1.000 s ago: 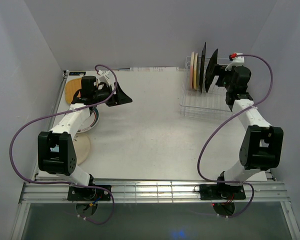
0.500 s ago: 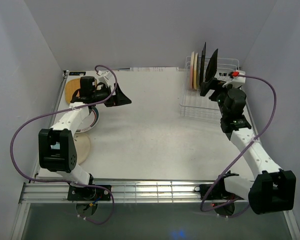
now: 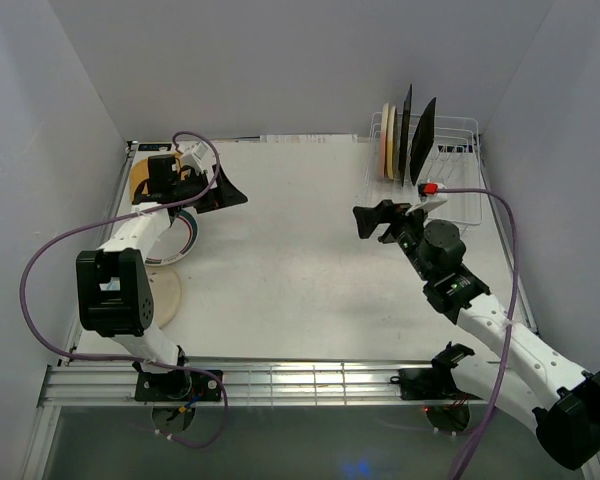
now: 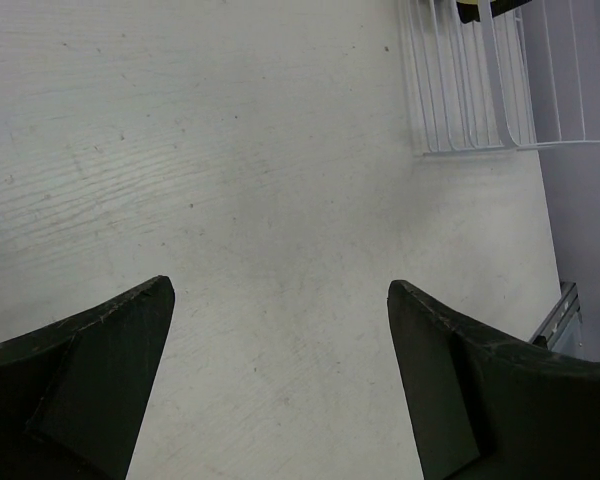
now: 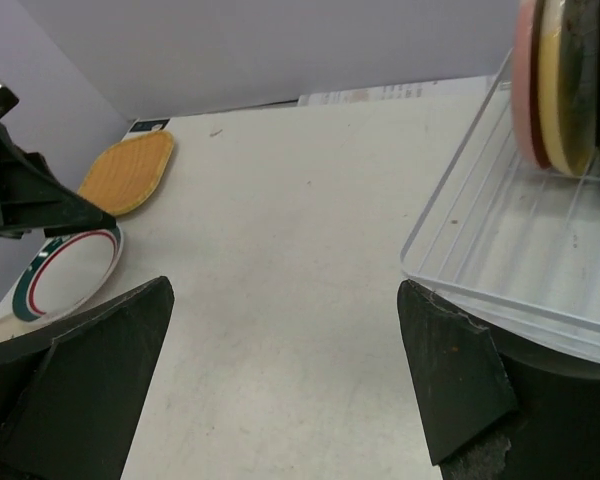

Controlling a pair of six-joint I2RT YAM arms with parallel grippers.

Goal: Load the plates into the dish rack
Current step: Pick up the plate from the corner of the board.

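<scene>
The green-rimmed plate's wall-side rim is to the left in the top view and below my left gripper, and bare tabletop shows between the gripper's fingers. My left gripper needs to swing that way and down.
The dish rack [image 3: 450,205] stands at the back right. A pink-cream plate [image 3: 385,140], a yellow-cream plate [image 3: 392,142] and two dark plates [image 3: 420,135] stand upright in it. An orange square plate [image 3: 137,185], a green-rimmed round plate [image 3: 185,235] and a cream plate [image 3: 167,298] lie flat at the left. My left gripper [image 3: 225,192] hovers open and empty beside the orange plate. My right gripper [image 3: 372,220] is open and empty over the table, just left of the rack. The right wrist view shows the orange plate [image 5: 128,172], green-rimmed plate [image 5: 70,270], rack [image 5: 500,250] and pink-cream plate [image 5: 525,80].
White walls close in the table on the left, back and right. The left arm's purple cable loops over the left-hand plates. In the left wrist view bare tabletop lies under my gripper [image 4: 280,288], with the rack's corner [image 4: 460,100] far ahead.
My right arm has drawn back from the rack toward the table's middle, empty. My left gripper has opened wider and shifted slightly back and left.
</scene>
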